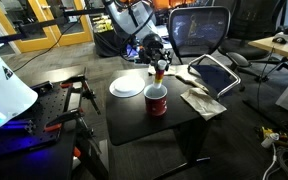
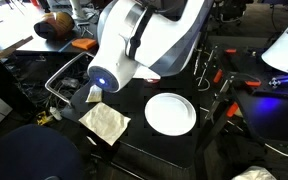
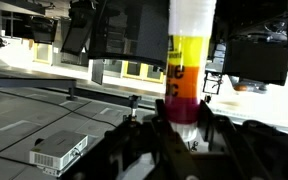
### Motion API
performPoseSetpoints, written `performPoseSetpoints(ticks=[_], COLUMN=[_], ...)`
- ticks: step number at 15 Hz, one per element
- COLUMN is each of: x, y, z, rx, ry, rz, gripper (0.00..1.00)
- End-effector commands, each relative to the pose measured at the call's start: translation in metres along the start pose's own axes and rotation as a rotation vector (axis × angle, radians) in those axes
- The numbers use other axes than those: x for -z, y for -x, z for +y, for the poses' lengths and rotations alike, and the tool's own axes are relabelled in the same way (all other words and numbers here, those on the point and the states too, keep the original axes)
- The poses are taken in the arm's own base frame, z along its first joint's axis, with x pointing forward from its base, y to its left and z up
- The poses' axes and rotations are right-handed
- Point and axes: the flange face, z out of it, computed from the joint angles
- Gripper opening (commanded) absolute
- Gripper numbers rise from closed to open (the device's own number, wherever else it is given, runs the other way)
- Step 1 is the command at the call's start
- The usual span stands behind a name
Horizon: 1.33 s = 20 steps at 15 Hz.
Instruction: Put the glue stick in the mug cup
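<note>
The robot's gripper needs to go down and release the glue stick inside the mug, because the mug's opening is below the gripper and the glue stick is upright over it.
My gripper is shut on the glue stick and holds it upright just above the red mug cup, which stands on the black table. In the wrist view the glue stick shows a white cap, a yellow and magenta body and sits between the jaws. The mug is out of the wrist view. In an exterior view the arm hides the mug and the glue stick.
A white round plate lies beside the mug; it also shows in an exterior view. A crumpled beige cloth lies on the other side. Two office chairs stand behind.
</note>
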Motion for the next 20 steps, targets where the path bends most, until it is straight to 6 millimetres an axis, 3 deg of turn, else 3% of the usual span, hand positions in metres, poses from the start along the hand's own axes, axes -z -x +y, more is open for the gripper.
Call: performPoseSetpoints(ticks=[1, 9, 10, 11, 12, 17, 20], x=[-0.005, -0.01, -0.01, -0.01, -0.01, -0.011, -0.014], y=[0.008, 0.029, 0.031, 0.032, 0.033, 0.034, 0.026], z=[-0.008, -0.012, -0.012, -0.013, -0.013, -0.011, -0.008], rx=[-0.025, 0.006, 0.011, 0.013, 0.018, 0.025, 0.022], ry=[-0.001, 0.018, 0.021, 0.025, 0.029, 0.042, 0.055], rz=[0.006, -0.003, -0.009, -0.013, -0.015, -0.027, -0.029], gripper=[0.08, 0.08, 0.14, 0.58, 0.59, 0.96, 1.0])
